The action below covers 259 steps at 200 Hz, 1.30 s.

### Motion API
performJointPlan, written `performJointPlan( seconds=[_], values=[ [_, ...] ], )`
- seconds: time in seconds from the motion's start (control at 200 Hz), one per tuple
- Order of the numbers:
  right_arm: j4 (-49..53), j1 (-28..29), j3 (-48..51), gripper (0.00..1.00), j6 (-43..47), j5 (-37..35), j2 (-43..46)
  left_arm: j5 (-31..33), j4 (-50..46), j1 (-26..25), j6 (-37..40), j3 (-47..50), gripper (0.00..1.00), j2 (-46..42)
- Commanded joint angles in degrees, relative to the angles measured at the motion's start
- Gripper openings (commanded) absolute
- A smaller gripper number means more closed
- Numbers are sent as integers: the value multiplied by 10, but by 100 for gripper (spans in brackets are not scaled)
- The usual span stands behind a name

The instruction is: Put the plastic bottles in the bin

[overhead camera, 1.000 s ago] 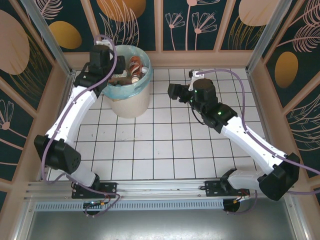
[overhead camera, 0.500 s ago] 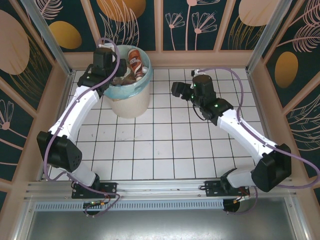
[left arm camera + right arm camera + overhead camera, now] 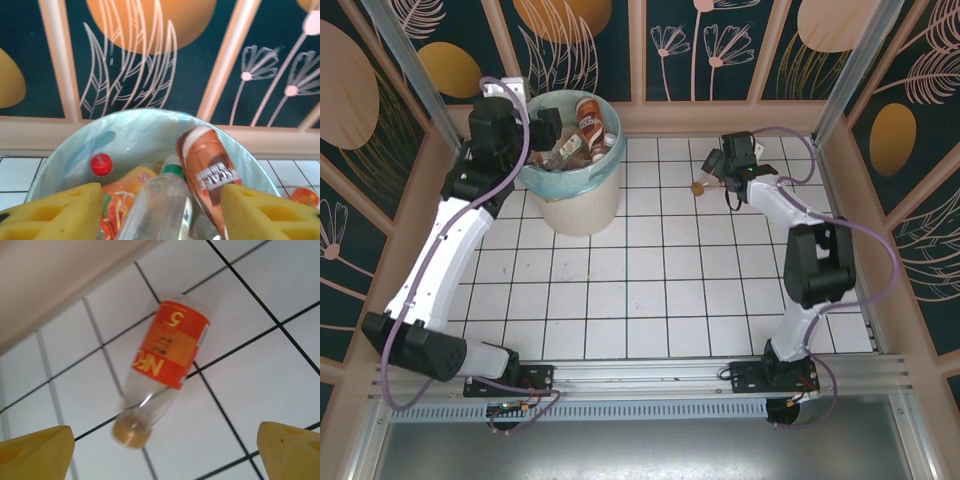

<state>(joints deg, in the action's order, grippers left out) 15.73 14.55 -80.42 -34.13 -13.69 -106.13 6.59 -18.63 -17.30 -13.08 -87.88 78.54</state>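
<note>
The bottle lies slanted to my open fingers on the tiles; my right gripper should next lower and turn them astride the bottle's orange-red label [image 3: 167, 347] to close there.
The bin [image 3: 582, 205] stands at the back left, a cream bucket lined with a pale blue-green bag [image 3: 135, 130]. Inside lie several plastic bottles: a brown one [image 3: 207, 172] leaning on the rim, an orange one [image 3: 122, 192], a red cap [image 3: 101, 164] and a clear bottle [image 3: 160, 210]. My left gripper [image 3: 548, 125] hovers over the bin's left rim, open; the clear bottle lies between its yellow fingers [image 3: 55, 215], touching neither. One more bottle [image 3: 167, 352], clear with an orange-red label and tan cap, lies on the tiles [image 3: 700, 187]. My right gripper [image 3: 165, 445] hangs open just above it.
The back wall's wooden ledge [image 3: 60, 275] runs close behind the lying bottle. Patterned wall panels [image 3: 150, 50] rise right behind the bin. White tiles [image 3: 650, 290] spread across the middle and front of the table.
The left gripper drew back to the bin's left rim and opened wider. The right arm swung toward the back right wall, and its gripper now hangs wider over the lying bottle.
</note>
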Motion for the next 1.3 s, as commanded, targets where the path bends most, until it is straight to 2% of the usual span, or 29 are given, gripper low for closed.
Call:
performJointPlan(
  seconds=[0.0,0.135,0.21,0.345,0.465,0.545,0.661,0.766,0.841,0.956,1.096,1.221,1.291],
  values=[
    [21,-5,-54,95,-38,-23,-55,-107,69,1,39,50,67,-49],
    [-6,-14,-89,95,-52,21,-117,-225,112,0,70,111,69,-102],
    [-16,-18,-106,95,-62,38,-147,-256,121,1,76,129,70,-121],
    [-10,-25,-152,95,-66,50,-200,-259,134,0,85,153,71,-144],
    [8,-31,-186,90,-56,70,-241,-246,134,1,89,160,71,-151],
    [4,-37,-188,84,-48,100,-252,-245,133,1,88,163,71,-153],
    [-2,-42,-166,69,-39,126,-245,-239,133,0,78,164,70,-154],
    [-20,-40,-113,59,-31,126,-200,-223,133,0,55,160,70,-154],
    [-51,-37,-59,55,-19,156,-145,-221,134,0,34,152,70,-152],
    [-114,-26,38,50,2,200,-33,-305,130,1,10,138,75,-134],
    [-194,-10,160,47,14,269,125,-379,151,0,-48,136,80,-115],
    [-288,6,250,46,31,410,244,-462,184,0,-82,144,82,-102],
    [-335,27,287,42,33,449,306,-501,189,-4,-97,143,83,-91]
  ],
)
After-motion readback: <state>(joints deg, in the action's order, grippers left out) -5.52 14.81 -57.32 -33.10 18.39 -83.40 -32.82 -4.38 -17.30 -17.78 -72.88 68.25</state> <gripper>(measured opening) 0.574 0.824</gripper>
